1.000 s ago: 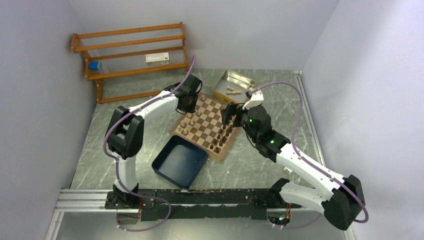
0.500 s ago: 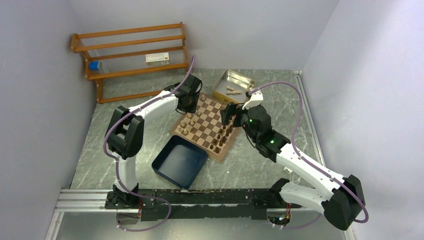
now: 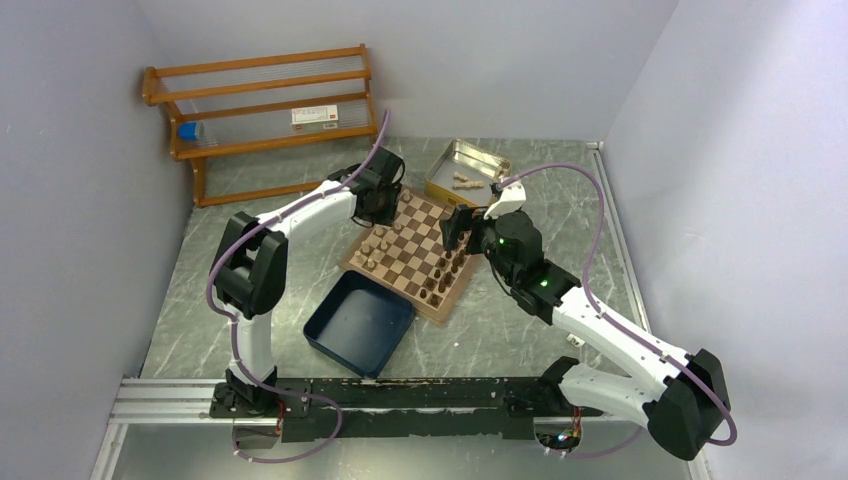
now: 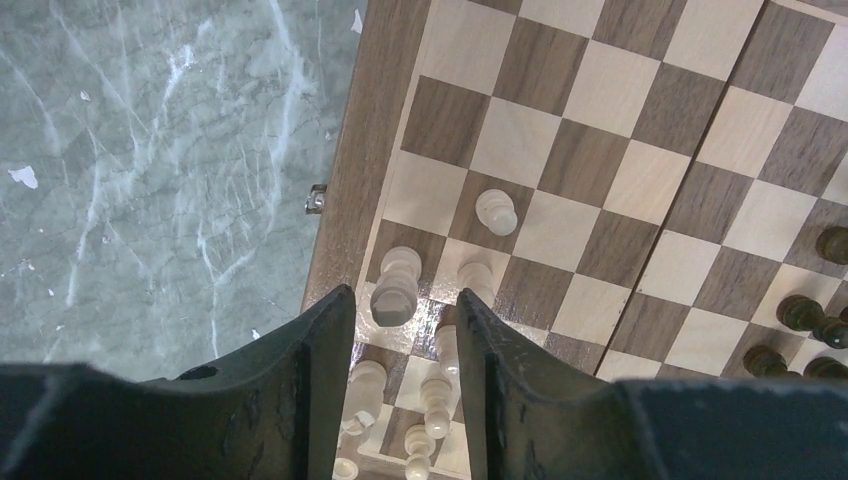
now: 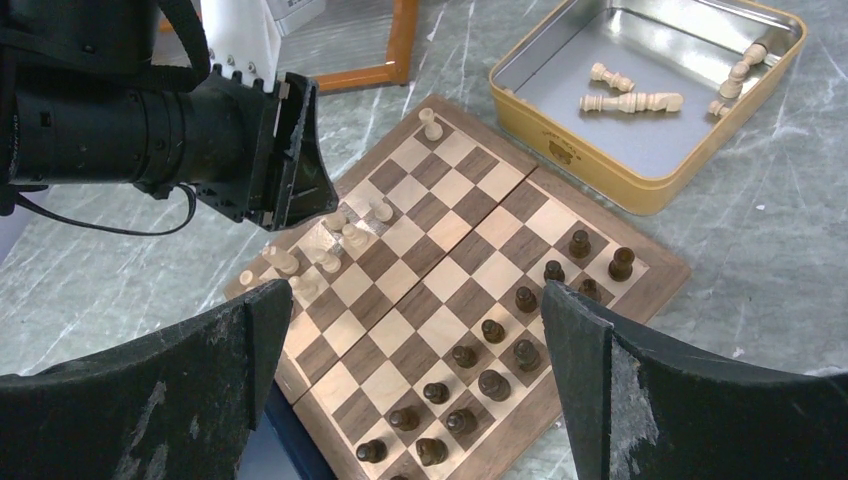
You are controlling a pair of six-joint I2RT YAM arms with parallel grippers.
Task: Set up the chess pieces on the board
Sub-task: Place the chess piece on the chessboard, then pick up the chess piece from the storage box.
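Observation:
I will next reach outward and down with my right gripper, around the small light piece, because the piece is lying loose in the tin, off the board.
The board lies on the marble table between my arms. Light chess pieces cluster at its left side, dark ones stand in two rows at its right side. My left gripper hangs over the light cluster, open, with a light piece standing free on its square between the fingertips. A light pawn stands one square ahead. My right gripper is held high above the board, open wide and holding nothing. In the top view the left gripper and the right gripper flank the board.
A metal tin behind the board holds several loose light pieces. A lone light piece stands at the board's far corner. A navy tray touches the board's near edge. A wooden rack stands at the back left.
The left gripper's jaws have spread apart over the light pieces. Neither arm has visibly shifted in the top view.

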